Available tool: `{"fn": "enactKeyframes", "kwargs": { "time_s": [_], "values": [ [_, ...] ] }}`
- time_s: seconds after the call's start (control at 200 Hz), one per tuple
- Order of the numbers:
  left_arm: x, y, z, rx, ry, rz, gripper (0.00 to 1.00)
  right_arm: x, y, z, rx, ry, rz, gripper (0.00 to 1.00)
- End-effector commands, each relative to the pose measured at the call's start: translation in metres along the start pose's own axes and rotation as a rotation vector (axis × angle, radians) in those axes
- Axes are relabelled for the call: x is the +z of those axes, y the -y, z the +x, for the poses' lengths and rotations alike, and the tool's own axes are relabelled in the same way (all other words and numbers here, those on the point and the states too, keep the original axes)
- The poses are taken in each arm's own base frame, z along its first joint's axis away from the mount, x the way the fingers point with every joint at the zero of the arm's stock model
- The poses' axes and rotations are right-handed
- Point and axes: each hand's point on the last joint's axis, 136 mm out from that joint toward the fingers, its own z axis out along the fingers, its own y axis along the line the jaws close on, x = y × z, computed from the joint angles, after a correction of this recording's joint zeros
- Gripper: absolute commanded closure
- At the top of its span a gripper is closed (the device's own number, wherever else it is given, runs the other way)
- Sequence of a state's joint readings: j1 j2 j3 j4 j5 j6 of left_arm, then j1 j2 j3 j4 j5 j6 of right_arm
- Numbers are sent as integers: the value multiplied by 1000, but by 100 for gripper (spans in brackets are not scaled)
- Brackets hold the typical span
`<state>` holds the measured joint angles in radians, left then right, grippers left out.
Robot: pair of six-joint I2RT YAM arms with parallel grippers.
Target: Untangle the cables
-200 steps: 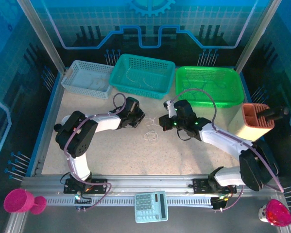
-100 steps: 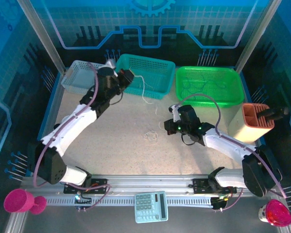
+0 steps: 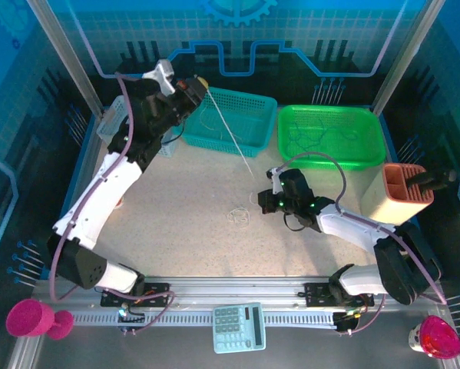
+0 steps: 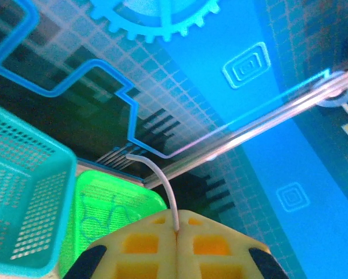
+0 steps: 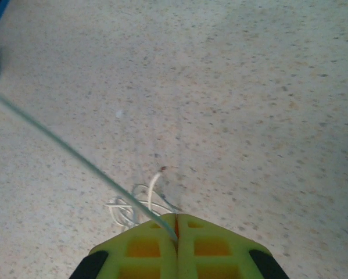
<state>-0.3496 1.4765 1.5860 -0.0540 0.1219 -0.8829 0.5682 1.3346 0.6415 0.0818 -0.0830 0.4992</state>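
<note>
Part of the cable [image 5: 75, 154] still trails beyond the basket's near rim. I should move my left gripper outward, then down toward the teal basket's bottom, to let go of the whitish cable.
My left gripper [image 3: 197, 83] is raised high over the teal basket's left corner, shut on a thin whitish cable [image 3: 230, 132]. That strand slants straight down toward my right gripper [image 3: 261, 201]. In the left wrist view a short end of the cable [image 4: 161, 183] curls out past the left gripper's [image 4: 176, 224] closed yellow fingers. My right gripper [image 5: 175, 225] sits low over the table, shut on a taut grey-blue strand [image 5: 75, 154] that leaves to the upper left. A small bundle of whitish looped cables [image 5: 133, 206] lies on the table just ahead of it, also seen from above as the bundle [image 3: 239, 216].
Along the back stand a white basket [image 3: 116, 123], a teal basket [image 3: 249, 123] and a green basket [image 3: 333, 137] holding thin wires. An orange-brown holder [image 3: 402, 192] stands at the right. A calculator [image 3: 239, 327] and two pink objects [image 3: 30, 318] [image 3: 437, 337] lie near the front rail.
My left arm has risen further up and back, pulling the cable into a straight slanting line. The right gripper has stayed nearly in place by the bundle.
</note>
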Motion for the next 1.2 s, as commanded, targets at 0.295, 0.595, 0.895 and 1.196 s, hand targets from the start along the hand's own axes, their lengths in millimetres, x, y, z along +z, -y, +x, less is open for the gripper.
{"fn": "enactKeyframes", "kwargs": {
  "time_s": [0.295, 0.595, 0.895, 1.196],
  "values": [
    [59, 61, -20, 80, -100, 208, 100, 7, -13, -15, 11, -23, -5, 68],
    [100, 59, -48, 124, -35, 232, 100, -6, -10, -15, 11, -9, 8, 54],
    [133, 21, -70, 170, 48, 179, 100, -43, 2, -14, 27, 44, 51, 53],
    [159, -21, -62, 161, 31, 140, 100, -66, 10, -10, 38, 72, 75, 52]
  ]
}}
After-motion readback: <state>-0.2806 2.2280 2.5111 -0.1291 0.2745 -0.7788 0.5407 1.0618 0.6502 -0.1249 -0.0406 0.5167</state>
